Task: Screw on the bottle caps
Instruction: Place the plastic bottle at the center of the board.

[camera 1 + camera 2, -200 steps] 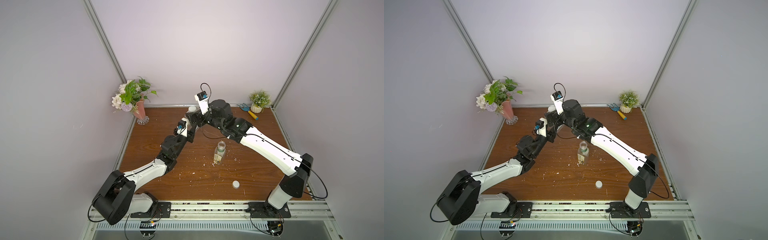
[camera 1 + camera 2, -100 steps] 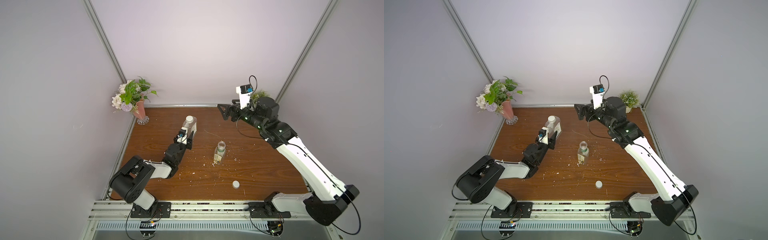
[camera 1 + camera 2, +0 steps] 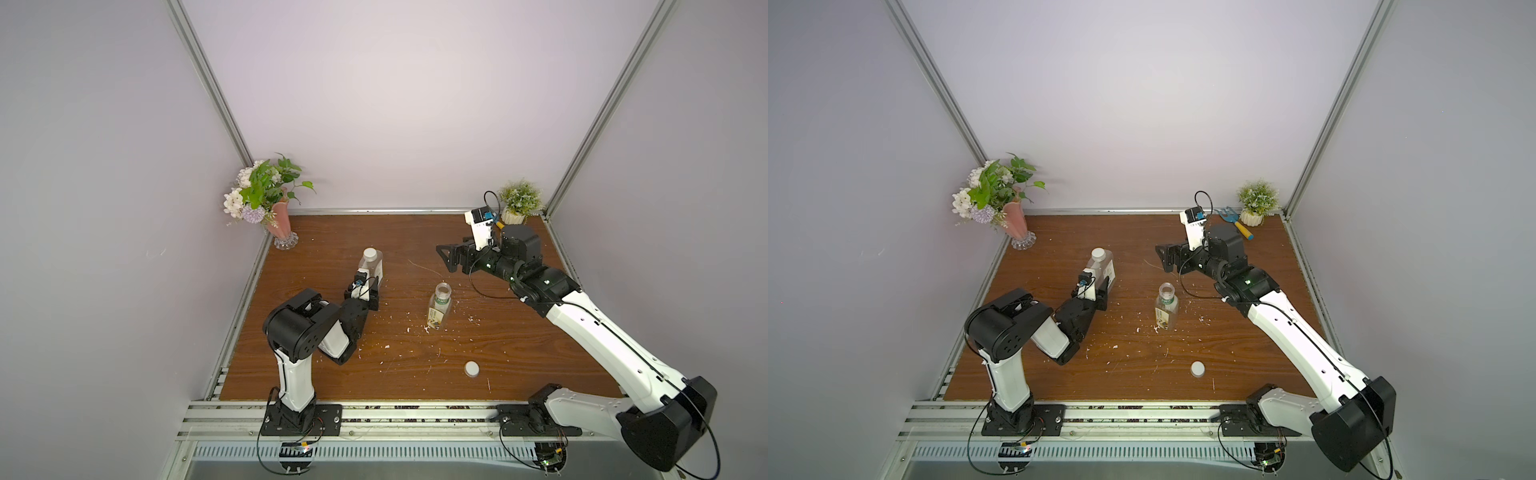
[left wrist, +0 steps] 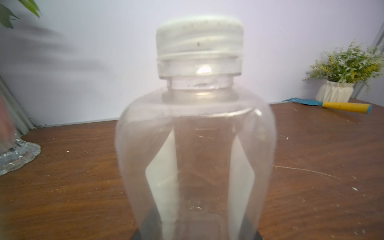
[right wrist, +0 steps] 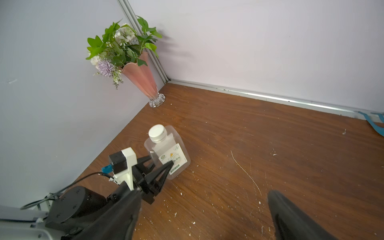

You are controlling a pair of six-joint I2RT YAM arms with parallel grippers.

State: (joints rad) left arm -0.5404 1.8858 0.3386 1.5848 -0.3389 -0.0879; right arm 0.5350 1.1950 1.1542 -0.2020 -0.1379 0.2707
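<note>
I should next move my left gripper back and down to the wooden table, farther from the round bottle, and release the squarish bottle (image 3: 372, 266), already capped.
The squarish clear bottle (image 3: 372, 266) (image 3: 1103, 268) with a white label stands left of centre, a white cap (image 3: 370, 252) (image 4: 199, 35) on its neck. My left gripper (image 3: 372, 286) (image 3: 1104, 287) (image 4: 196, 232) is shut on its lower body, also seen in the right wrist view (image 5: 160, 168). The round bottle (image 3: 439, 307) (image 3: 1166, 309) stands mid-table with an open neck. A loose white cap (image 3: 471, 367) (image 3: 1197, 368) lies toward the front. My right gripper (image 3: 446, 258) (image 3: 1165, 257) (image 5: 203, 218) hangs open and empty above the table, behind the round bottle.
A pink flower vase (image 3: 276, 216) fills the back left corner. A small potted plant (image 3: 517, 203) and a blue-and-yellow hand tool (image 3: 1237, 224) sit at the back right. White crumbs are scattered over the wooden table (image 3: 519, 353).
My right gripper has left the capped squarish bottle and swung away to the right. My left arm has folded back, drawing the bottle a little toward the front.
</note>
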